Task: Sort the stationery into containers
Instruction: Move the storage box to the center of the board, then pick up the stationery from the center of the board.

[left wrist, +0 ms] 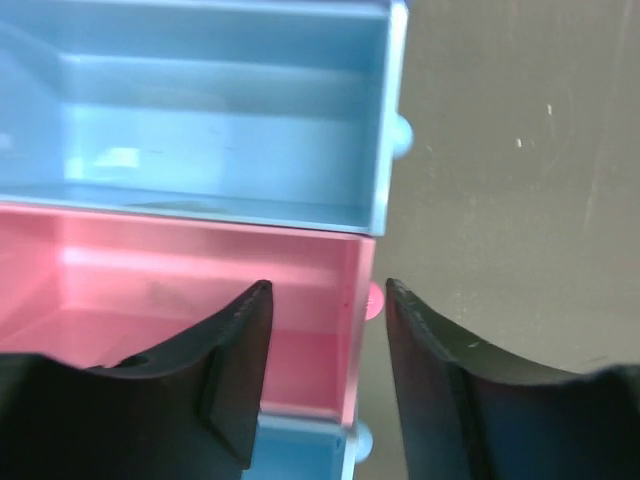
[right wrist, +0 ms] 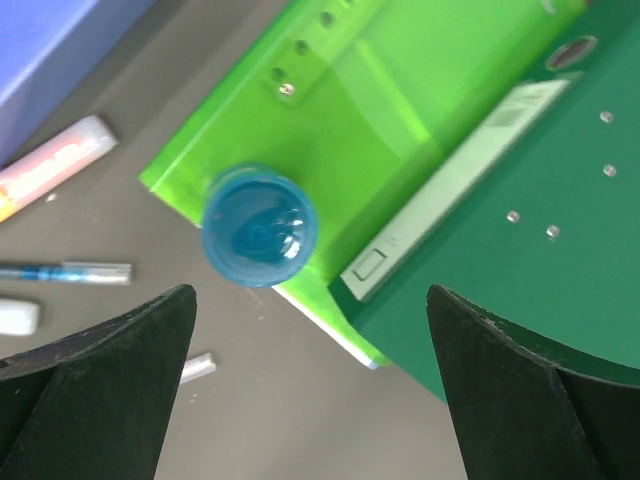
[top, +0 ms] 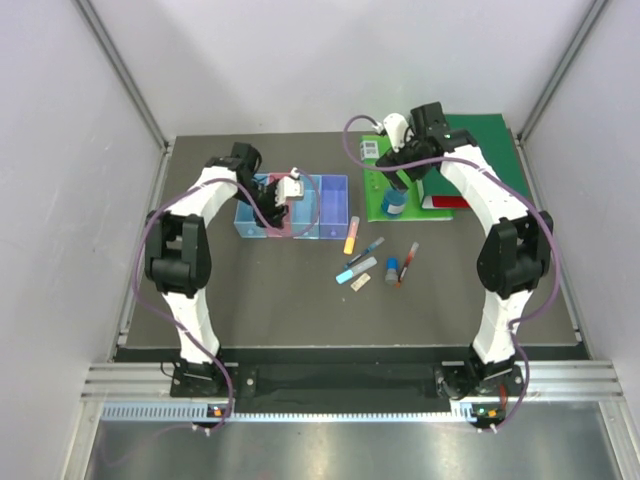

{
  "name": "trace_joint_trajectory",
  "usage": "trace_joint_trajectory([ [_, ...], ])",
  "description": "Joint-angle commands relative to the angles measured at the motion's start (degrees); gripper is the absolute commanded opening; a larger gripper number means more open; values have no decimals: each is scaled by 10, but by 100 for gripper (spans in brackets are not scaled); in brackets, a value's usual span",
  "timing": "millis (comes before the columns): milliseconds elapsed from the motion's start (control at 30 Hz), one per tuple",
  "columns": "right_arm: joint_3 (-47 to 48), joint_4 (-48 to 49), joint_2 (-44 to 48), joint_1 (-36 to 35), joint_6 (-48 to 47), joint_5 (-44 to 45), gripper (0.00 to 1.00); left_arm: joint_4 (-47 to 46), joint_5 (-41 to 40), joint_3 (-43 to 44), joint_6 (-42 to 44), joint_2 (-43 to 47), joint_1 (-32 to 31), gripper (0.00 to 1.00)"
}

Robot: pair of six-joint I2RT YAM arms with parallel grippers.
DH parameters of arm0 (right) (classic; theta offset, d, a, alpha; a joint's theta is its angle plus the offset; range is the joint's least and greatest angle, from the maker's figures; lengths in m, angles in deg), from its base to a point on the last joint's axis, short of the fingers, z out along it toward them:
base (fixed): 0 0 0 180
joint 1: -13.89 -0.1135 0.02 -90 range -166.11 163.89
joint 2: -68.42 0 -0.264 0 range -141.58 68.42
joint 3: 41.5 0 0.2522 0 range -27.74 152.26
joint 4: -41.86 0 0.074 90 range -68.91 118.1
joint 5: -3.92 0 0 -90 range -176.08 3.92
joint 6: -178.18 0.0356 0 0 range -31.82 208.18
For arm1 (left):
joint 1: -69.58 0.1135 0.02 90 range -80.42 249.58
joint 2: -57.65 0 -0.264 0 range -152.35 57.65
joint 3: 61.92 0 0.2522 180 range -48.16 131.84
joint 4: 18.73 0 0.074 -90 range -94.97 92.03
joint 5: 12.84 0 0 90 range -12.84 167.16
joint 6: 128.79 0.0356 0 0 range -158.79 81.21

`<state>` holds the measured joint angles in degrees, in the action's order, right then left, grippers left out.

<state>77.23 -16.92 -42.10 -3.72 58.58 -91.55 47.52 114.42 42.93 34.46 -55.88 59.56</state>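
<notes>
I will next lower my right gripper, moving it toward the left in its wrist view, and close it around the round blue piece point(right wrist: 260, 227). The piece is nearer the finger on that side.
Four bins stand in a row: blue point(top: 247, 222), pink point(top: 282, 230), light blue point(top: 310, 215) and purple point(top: 335, 205). My left gripper point(top: 287, 192) hangs over them, open and empty. In the left wrist view the left gripper point(left wrist: 328, 300) straddles the pink bin's point(left wrist: 180, 290) end wall, below the blue bin point(left wrist: 200, 110). An orange-yellow highlighter point(top: 351, 234), a dark pen point(top: 367, 250), a light-blue marker point(top: 357, 270), a tan eraser point(top: 360, 283), a small blue cylinder point(top: 391, 270) and a red pen point(top: 408, 262) lie on the table. My right gripper point(top: 397, 172), wide open and empty, hovers above a round blue piece point(right wrist: 260, 227).
The round blue piece point(top: 396, 203) stands on the near corner of a light-green binder point(top: 425, 185). A dark-green binder point(top: 490, 150) lies beside it at the back right. The purple bin's corner point(right wrist: 50, 50) and the highlighter point(right wrist: 55, 165) show in the right wrist view.
</notes>
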Motion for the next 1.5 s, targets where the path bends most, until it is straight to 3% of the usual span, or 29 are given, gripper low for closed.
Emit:
trace_joint_trajectory([
  [0,8,-28,22,-6,-29,-73,100,-43,36,1,-61,79,2,57],
  [233,29,-69,-14,-8,-50,-122,100,-113,14,-8,-175,125,11,71],
  [400,28,-68,-41,-8,-53,-122,100,-192,-27,-33,-304,140,35,89],
  [433,30,-66,-49,-7,-54,-122,99,-202,-27,-37,-322,140,41,99],
  [633,53,-51,-87,-4,-55,-104,100,-223,-2,-21,-423,126,81,99],
  [1467,67,-27,-152,21,-49,-117,98,-223,2,-49,-394,162,84,99],
])
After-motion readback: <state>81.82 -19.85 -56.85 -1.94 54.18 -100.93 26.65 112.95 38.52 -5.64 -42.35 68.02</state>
